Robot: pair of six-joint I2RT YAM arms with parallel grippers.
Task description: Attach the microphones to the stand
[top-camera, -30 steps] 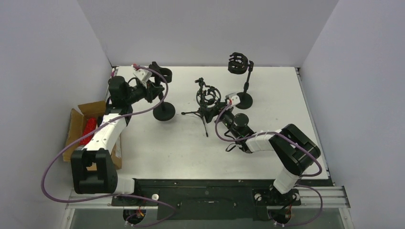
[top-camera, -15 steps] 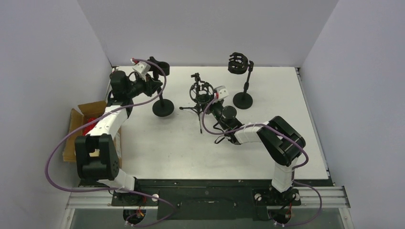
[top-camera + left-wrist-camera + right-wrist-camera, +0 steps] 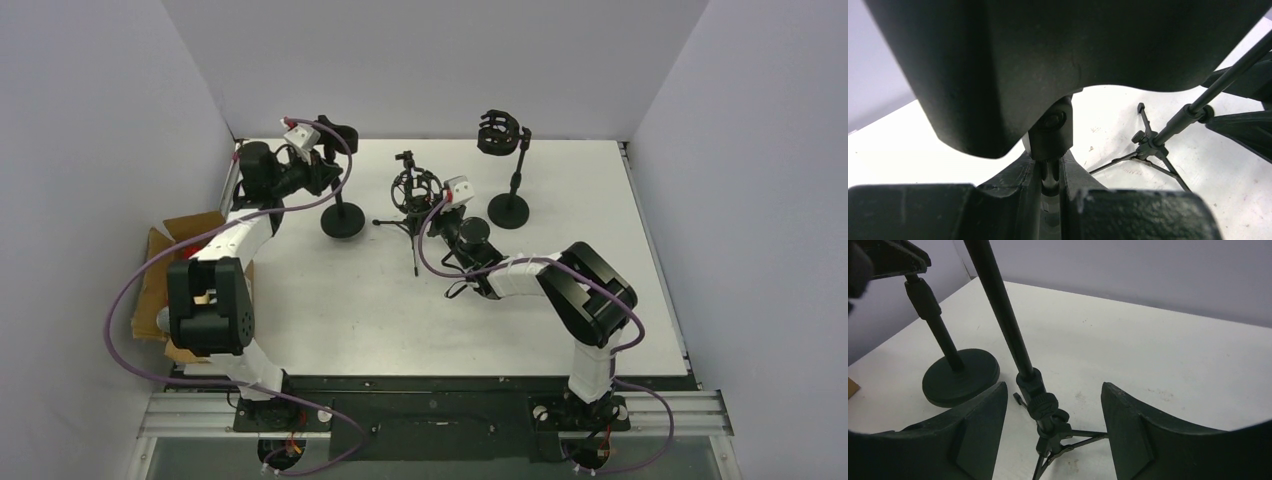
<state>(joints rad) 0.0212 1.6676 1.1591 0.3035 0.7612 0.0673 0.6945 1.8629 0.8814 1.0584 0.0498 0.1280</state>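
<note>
Bare tabletop lies open beside the tripod stand. My left gripper will next shift the thin pole with the black clip holder outward and to the right in the top view before the release.
A microphone's grey head shows partly in the cardboard box. My left gripper [image 3: 322,168] [image 3: 1050,182] is shut on the thin pole of the left stand [image 3: 342,220], just under its black clip holder [image 3: 1048,60]. My right gripper [image 3: 438,208] [image 3: 1053,390] stands open around the pole of the tripod stand [image 3: 415,192] [image 3: 1040,405], low near the leg hub, with its fingers [image 3: 978,425] clear of the pole on both sides. A third stand [image 3: 508,208] with a shock mount on top stands at the back right, apart from both grippers.
An open cardboard box [image 3: 160,250] sits at the table's left edge, partly behind the left arm. The left stand's round base [image 3: 960,377] lies close beside my right gripper's left finger. White walls close in the back and both sides.
The tripod stand and my right gripper have shifted left and toward the back. The left stand and my left gripper have moved slightly toward the back. The left arm's elbow swung toward the back and slightly right.
</note>
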